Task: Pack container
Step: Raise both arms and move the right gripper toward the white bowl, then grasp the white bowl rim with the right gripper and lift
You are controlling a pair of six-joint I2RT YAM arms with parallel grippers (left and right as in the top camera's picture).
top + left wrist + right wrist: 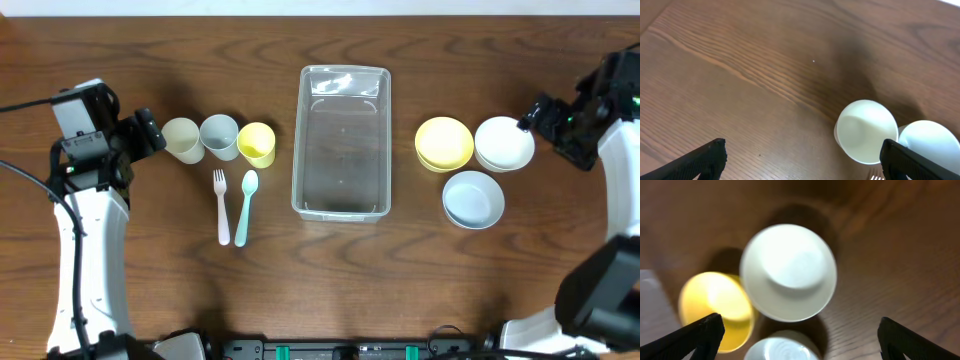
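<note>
My right gripper will go down open onto the white bowl's rim next, on the side away from the yellow bowl. That side is clear because there is bare table there.
The clear plastic container stands empty at the table's middle. Left of it are a cream cup, a pale blue cup and a yellow cup, with a white fork and a teal spoon in front. Right of it are a yellow bowl, a white bowl and a pale blue bowl. My left gripper is open beside the cream cup. My right gripper is open above the white bowl.
The pale blue cup shows at the left wrist view's lower right. The yellow bowl and pale blue bowl show blurred in the right wrist view. Bare wooden table lies in front of the container.
</note>
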